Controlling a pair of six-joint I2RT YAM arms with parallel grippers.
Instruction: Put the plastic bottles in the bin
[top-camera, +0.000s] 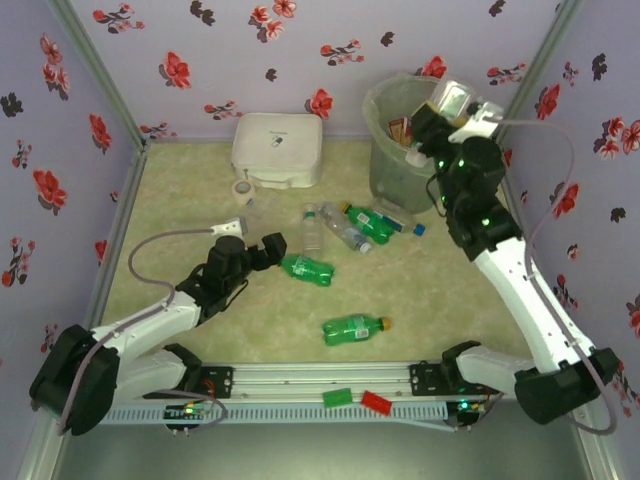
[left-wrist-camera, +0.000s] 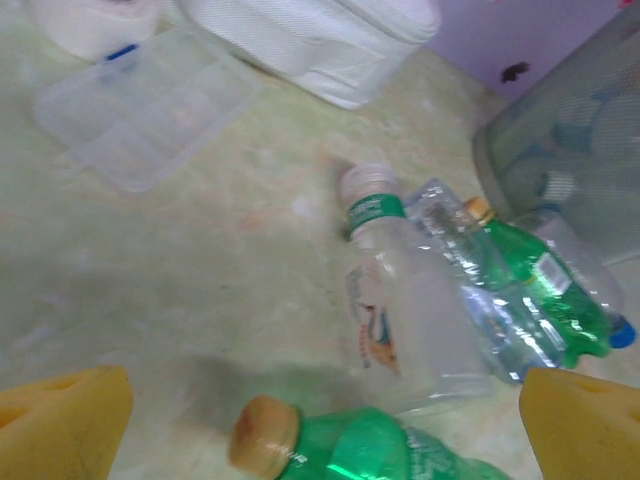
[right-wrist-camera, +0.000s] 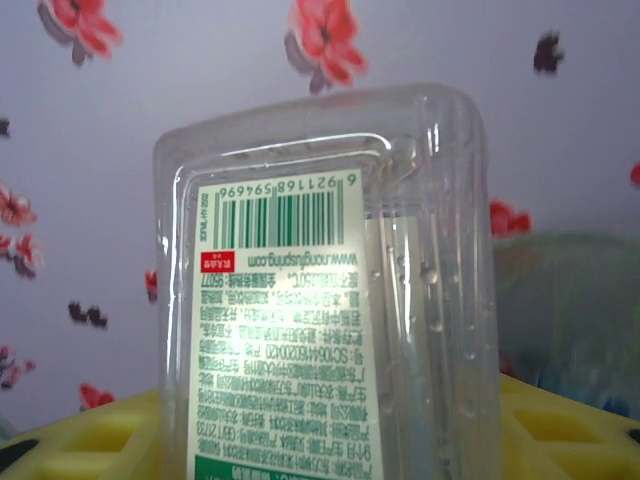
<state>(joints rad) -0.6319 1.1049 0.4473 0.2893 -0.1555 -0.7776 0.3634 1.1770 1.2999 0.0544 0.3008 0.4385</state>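
Note:
The right gripper tilts down next, lowers over the bin's opening (top-camera: 402, 105) and releases the clear bottle (top-camera: 458, 98), because the bottle still points at the wall instead of down into the bin.
My right gripper (top-camera: 445, 112) is up over the bin (top-camera: 392, 170), shut on a clear bottle (top-camera: 458, 98). In the right wrist view that clear bottle (right-wrist-camera: 320, 300), with a white and green printed label, stands between the yellow fingers (right-wrist-camera: 80, 440), and the bin (right-wrist-camera: 575, 310) shows behind. My left gripper (top-camera: 272, 247) is low and open beside a green bottle (top-camera: 307, 268). Its yellow pads (left-wrist-camera: 60, 420) flank the green bottle (left-wrist-camera: 400, 450) and its orange cap (left-wrist-camera: 265, 432) without touching. Several bottles (top-camera: 345, 225) lie near the bin. Another green bottle (top-camera: 355, 327) lies nearer the front.
A white rounded box (top-camera: 278, 148) stands at the back, with a tape roll (top-camera: 242, 190) and a clear flat tray (left-wrist-camera: 150, 100) in front of it. Floral walls close in three sides. A green block (top-camera: 338, 397) and a red block (top-camera: 376, 402) rest on the front rail.

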